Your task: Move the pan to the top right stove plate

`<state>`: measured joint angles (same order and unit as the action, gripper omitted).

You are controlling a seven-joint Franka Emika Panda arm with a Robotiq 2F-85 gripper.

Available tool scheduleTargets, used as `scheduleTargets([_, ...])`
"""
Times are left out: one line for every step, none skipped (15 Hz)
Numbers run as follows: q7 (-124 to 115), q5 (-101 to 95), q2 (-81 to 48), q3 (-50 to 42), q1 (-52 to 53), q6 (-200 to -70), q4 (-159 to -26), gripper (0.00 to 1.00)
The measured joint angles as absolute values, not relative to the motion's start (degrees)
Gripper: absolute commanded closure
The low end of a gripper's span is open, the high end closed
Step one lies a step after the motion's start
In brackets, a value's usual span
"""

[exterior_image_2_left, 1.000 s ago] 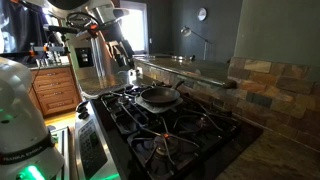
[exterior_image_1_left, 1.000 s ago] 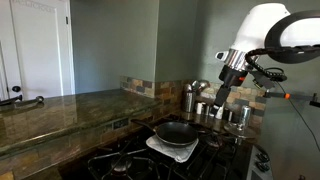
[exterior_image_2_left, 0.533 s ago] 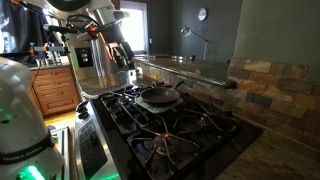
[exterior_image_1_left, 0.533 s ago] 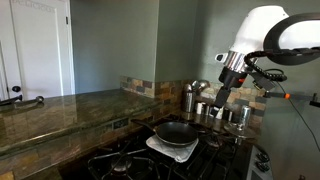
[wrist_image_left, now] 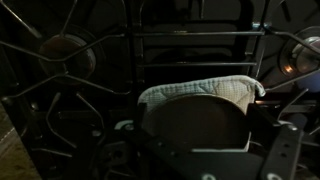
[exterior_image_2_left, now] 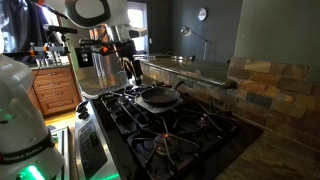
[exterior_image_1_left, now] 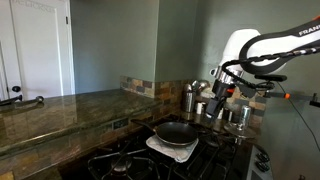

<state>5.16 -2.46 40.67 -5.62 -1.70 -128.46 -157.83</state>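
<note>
The pan's side rim (exterior_image_1_left: 195, 129) (wrist_image_left: 144, 117) lies below the open, empty fingers. Next, my gripper turns and comes down onto it, to the left in the wrist view.
The black pan (exterior_image_1_left: 175, 131) sits on a white quilted cloth (exterior_image_1_left: 170, 149) on the hob. In another exterior view the pan (exterior_image_2_left: 156, 97) has its handle (exterior_image_2_left: 180, 87) pointing toward the backsplash. My gripper (exterior_image_1_left: 213, 108) hangs above and beside the pan, apart from it, also seen in an exterior view (exterior_image_2_left: 128, 70). In the wrist view the pan (wrist_image_left: 195, 125) and cloth (wrist_image_left: 200, 90) lie between the open, empty fingers (wrist_image_left: 205, 165). Bare burners with dark grates show in the wrist view (wrist_image_left: 65, 50) (wrist_image_left: 303, 50) and near the backsplash (exterior_image_2_left: 203, 122). I cannot tell which is the top right plate.
A steel utensil holder with spoons and small canisters (exterior_image_1_left: 190, 98) (exterior_image_1_left: 238, 115) stand on the counter behind the pan. A stone counter (exterior_image_1_left: 60, 110) runs along a tiled backsplash (exterior_image_2_left: 265, 85). The oven front and its controls (exterior_image_2_left: 95, 150) face an exterior camera.
The arm has folded down and the gripper has come lower and closer to the pan. The pan and cloth have not moved.
</note>
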Motion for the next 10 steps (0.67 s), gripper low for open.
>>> scheduleTargets([4.69,-2.34,38.72,-5.94,-2.07,-130.17,-157.69,0.00])
scheduleTargets([4.33,-2.11,36.79,-6.18,-2.48,-131.88,-157.59,0.00])
scheduleTargets([4.11,-1.67,34.94,-6.42,-2.81,-133.54,-157.48,0.00])
scheduleTargets([4.07,-1.13,33.13,-6.76,-3.01,-135.08,-157.33,0.00])
scheduleTargets([4.07,-0.49,31.39,-7.22,-3.11,-136.36,-157.13,0.00])
scheduleTargets([4.08,0.14,29.82,-7.73,-3.17,-137.41,-156.86,0.00])
scheduleTargets([4.12,0.91,28.29,-8.32,-3.20,-138.39,-156.51,0.00])
scheduleTargets([4.13,1.65,26.90,-8.86,-3.23,-139.37,-156.17,0.00])
scheduleTargets([4.17,2.47,25.57,-9.39,-3.23,-140.50,-155.86,0.00])
scheduleTargets([4.26,3.45,24.34,-9.84,-3.23,-141.49,-155.52,0.00])
